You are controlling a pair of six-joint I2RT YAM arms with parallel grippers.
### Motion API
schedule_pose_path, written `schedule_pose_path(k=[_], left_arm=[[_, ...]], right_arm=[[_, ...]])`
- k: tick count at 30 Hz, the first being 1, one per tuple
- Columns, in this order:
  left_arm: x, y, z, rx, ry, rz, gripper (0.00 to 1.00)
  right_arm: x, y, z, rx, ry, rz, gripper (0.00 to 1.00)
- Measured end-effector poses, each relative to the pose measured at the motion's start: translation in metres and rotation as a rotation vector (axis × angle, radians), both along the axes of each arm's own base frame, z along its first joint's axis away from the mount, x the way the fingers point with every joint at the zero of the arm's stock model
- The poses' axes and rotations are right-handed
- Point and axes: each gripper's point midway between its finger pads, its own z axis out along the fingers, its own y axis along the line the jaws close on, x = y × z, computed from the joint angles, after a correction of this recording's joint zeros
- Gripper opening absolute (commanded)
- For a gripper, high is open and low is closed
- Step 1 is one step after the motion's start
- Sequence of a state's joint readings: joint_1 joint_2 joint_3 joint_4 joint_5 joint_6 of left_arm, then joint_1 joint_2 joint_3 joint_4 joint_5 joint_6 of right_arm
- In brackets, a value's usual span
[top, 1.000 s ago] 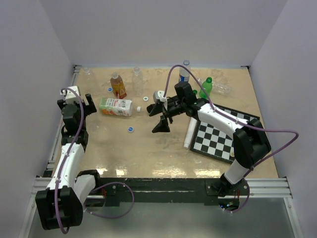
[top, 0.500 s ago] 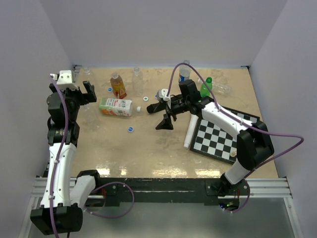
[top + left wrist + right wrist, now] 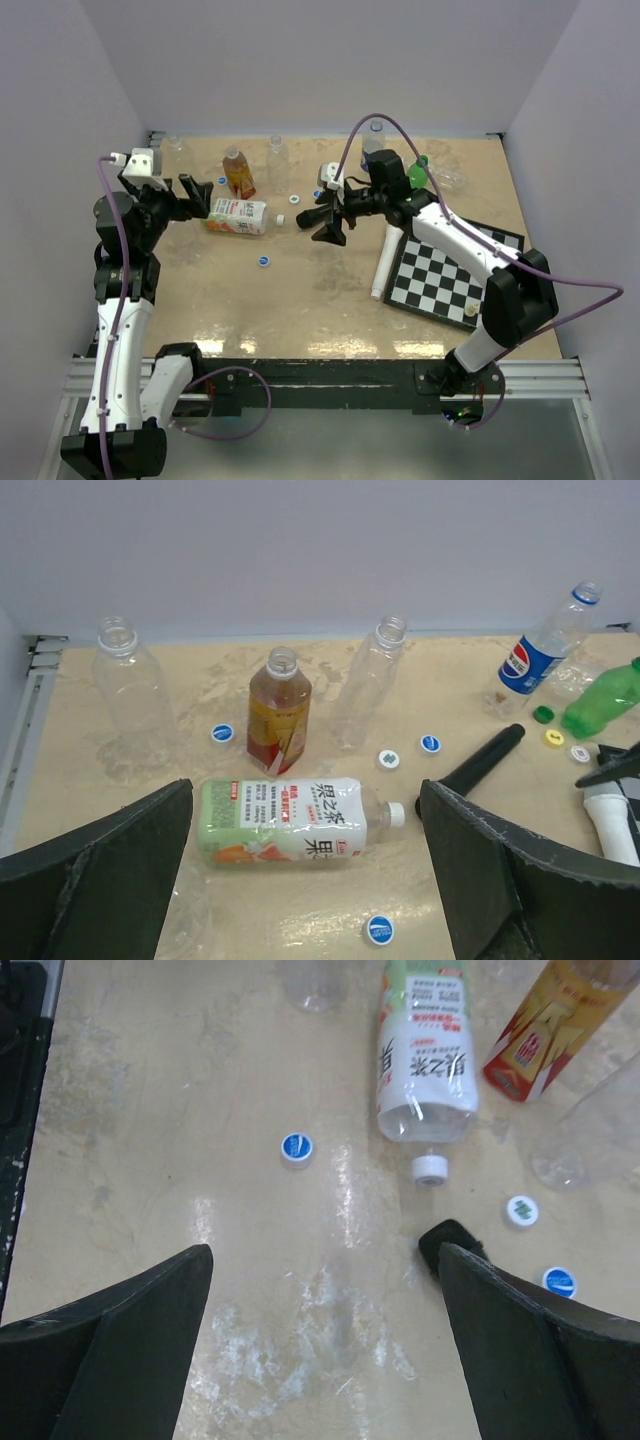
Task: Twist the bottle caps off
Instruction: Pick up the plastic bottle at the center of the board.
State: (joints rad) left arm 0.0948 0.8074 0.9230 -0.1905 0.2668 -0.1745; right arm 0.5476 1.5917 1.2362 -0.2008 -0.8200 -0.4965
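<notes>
Next, my right gripper descends to the left in the top view and around the cap, since the white cap (image 3: 280, 220) (image 3: 431, 1168) is still on its bottle.
A bottle with a green-white label (image 3: 233, 215) lies on its side, its white cap (image 3: 396, 814) on and pointing right; it also shows in the left wrist view (image 3: 290, 820) and the right wrist view (image 3: 430, 1070). My left gripper (image 3: 197, 197) is open and empty, just left of this bottle and above it (image 3: 305, 792). My right gripper (image 3: 320, 215) is open and empty, right of the cap (image 3: 431, 1168), over bare table (image 3: 325, 1252). An uncapped amber bottle (image 3: 278, 715) stands behind. A Pepsi bottle (image 3: 540, 650) is uncapped and keeps only a blue ring at its neck (image 3: 586, 592).
Two clear uncapped bottles (image 3: 365, 685) (image 3: 130, 680) stand at the back. A green bottle (image 3: 605, 695) stands far right. Loose caps (image 3: 379, 929) (image 3: 222, 733) (image 3: 430, 743) dot the table. A black microphone (image 3: 485, 760), white tube (image 3: 383, 262) and chessboard (image 3: 450, 270) lie right.
My left gripper has risen and swung right toward the lying bottle. My right gripper has drawn back a little toward the far side. Both stayed open.
</notes>
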Motion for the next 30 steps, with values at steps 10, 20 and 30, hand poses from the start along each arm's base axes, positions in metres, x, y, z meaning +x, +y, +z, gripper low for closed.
schedule_pose_path(k=[10, 20, 30], left_arm=[[-0.008, -0.021, 0.004, -0.031, 0.006, -0.101, 1.00], [-0.016, -0.038, 0.014, -0.031, -0.010, -0.176, 1.00], [-0.021, -0.045, 0.009, -0.037, 0.018, -0.219, 1.00]], right_arm=[[0.029, 0.043, 0.043, 0.059, 0.047, 0.107, 0.98], [0.029, 0.047, -0.033, 0.038, 0.244, -0.086, 0.96], [0.077, 0.079, -0.066, 0.095, 0.313, -0.191, 0.89]])
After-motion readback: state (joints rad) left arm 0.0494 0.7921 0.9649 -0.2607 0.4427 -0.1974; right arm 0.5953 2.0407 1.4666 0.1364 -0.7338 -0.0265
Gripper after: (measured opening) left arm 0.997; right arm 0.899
